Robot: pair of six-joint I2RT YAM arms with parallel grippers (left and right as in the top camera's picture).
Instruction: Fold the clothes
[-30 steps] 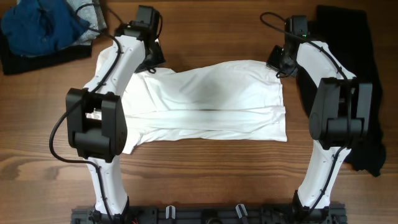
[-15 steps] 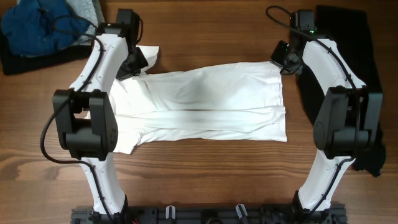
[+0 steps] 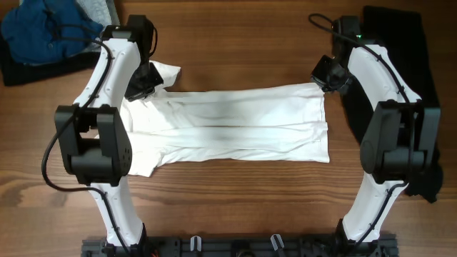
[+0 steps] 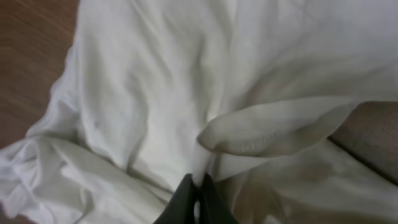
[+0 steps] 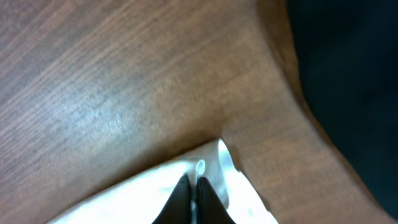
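Observation:
My left gripper next backs toward my base over the shirt's sleeve end and releases the shirt, since its far edge lies beyond its near layer.
The white T-shirt (image 3: 235, 125) lies partly folded as a wide band across the middle of the table, pulled taut along its far edge. My left gripper (image 3: 145, 84) is shut on the shirt's far left part, near the sleeve; the left wrist view shows the closed jaws (image 4: 198, 186) pinching a fold of the white fabric (image 4: 186, 87). My right gripper (image 3: 325, 77) is shut on the shirt's far right corner; the right wrist view shows the jaws (image 5: 191, 185) clamped on the white hem (image 5: 211, 171). No striped part shows.
A black garment (image 3: 400, 78) lies along the right side of the table, close to the right arm, and shows in the right wrist view (image 5: 348, 81). Blue and grey folded garments (image 3: 50, 32) sit on a black one at the far left corner.
Both grippers have pulled outward, the left arm moving left. The shirt's far edge has stretched from a raised hump into a flatter, narrower band, and a sleeve has flipped out by the left gripper.

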